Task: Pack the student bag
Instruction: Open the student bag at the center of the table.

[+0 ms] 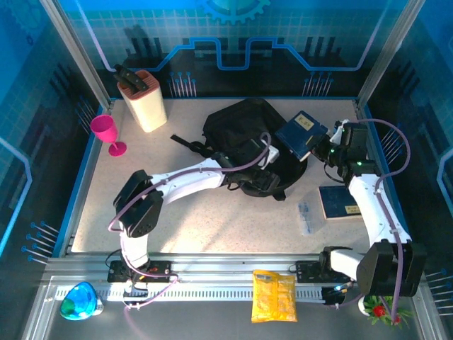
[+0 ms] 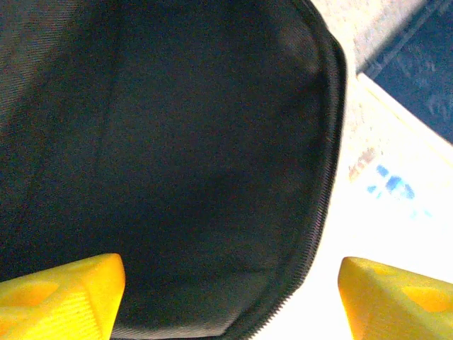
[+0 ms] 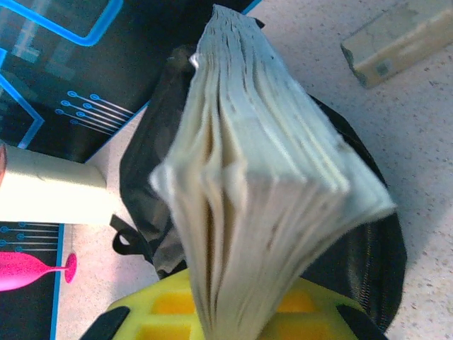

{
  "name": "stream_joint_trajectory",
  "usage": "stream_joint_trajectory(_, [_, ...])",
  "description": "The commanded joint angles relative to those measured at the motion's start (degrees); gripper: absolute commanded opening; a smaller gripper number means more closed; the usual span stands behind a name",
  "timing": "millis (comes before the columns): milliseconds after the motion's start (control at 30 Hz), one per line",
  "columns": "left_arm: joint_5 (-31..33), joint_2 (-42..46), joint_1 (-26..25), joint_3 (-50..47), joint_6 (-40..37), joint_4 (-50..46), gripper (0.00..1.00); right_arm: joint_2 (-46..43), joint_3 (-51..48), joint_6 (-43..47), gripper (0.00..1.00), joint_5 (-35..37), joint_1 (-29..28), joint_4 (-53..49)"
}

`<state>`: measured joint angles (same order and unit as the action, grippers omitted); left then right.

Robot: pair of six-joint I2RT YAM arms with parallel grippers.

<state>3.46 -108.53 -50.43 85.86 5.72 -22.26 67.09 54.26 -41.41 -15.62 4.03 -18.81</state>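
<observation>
The robot's left gripper is to go down around the bag's zipper edge next, and then close.
The student bag (image 1: 237,127), a big black backpack, lies at the table's middle back. My left gripper (image 1: 272,157) is over its right side. In the left wrist view the yellow fingers (image 2: 60,294) stand wide apart, open, with the bag's black fabric (image 2: 170,156) and its zipper edge (image 2: 322,212) between them, nothing pinched. My right gripper (image 3: 233,319) is shut on a dark blue notebook (image 1: 301,133), held on edge above the bag's right rim. Its pale page edges (image 3: 262,177) face the wrist camera, with the bag (image 3: 145,177) behind.
A second dark blue notebook (image 1: 342,202) lies flat at the right, a small clear item (image 1: 306,216) beside it. A knife block (image 1: 145,99) and pink goblet (image 1: 106,133) stand at the back left. A yellow packet (image 1: 274,296) rests on the front rail.
</observation>
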Motion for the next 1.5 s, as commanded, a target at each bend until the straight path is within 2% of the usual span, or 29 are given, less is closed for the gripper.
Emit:
stream_joint_trajectory(0, [1.4, -2.5, -1.4, 4.8, -9.8, -8.1, 0.76, -0.9, 0.8, 2.5, 0.12, -3.5, 2.1, -1.3])
stream_joint_trajectory(167, [0.1, -6.3, -2.3, 9.7, -16.2, -14.5, 0.63, -1.2, 0.1, 2.1, 0.12, -4.5, 3.3, -1.4])
stream_joint_trajectory(267, [2.0, -8.0, -2.3, 11.3, -19.9, -15.6, 0.54, -1.9, -0.3, 2.8, 0.12, -4.5, 3.8, -1.6])
stream_joint_trajectory(367, [2.2, -9.9, -2.2, 14.3, -22.8, -18.4, 0.53, -2.1, -0.3, 3.3, 0.12, -4.5, 4.3, -1.8])
stream_joint_trajectory(533, [4.1, -11.5, -2.0, 16.9, -24.5, -20.2, 0.33, -2.2, -0.6, 3.3, 0.12, -4.9, 4.9, -1.1])
stream_joint_trajectory(700, [-0.3, -11.3, -0.8, 19.2, -23.1, -21.9, 0.21, -2.7, -1.1, 2.9, 0.12, -4.7, 5.3, -0.6])
stream_joint_trajectory(900, [-9.4, -9.2, 2.6, 19.8, -19.8, -23.0, 0.12, -3.9, -1.5, 3.2, 0.12, -4.6, 6.8, -1.4])
stream_joint_trajectory(1033, [-10.2, -7.0, 5.4, 17.5, -15.9, -19.4, 0.07, -5.3, -1.2, 3.3, 0.12, -4.1, 7.8, -2.9])
stream_joint_trajectory(1167, [-10.3, -2.9, 8.2, 13.4, -7.8, -12.1, 0.06, -6.8, 1.0, 3.4, 0.12, -1.6, 8.2, -7.7])
stream_joint_trajectory(1333, [-1.0, 1.4, 9.7, 9.5, 2.8, -4.3, 0.05, -9.8, 2.0, 2.8, 0.12, 4.5, 8.6, -13.5])
stream_joint_trajectory(1467, [4.8, 4.1, 9.9, 8.1, 6.2, 0.4, 0.04, -12.7, 1.3, 2.5, 0.12, 6.0, 8.6, -17.8])
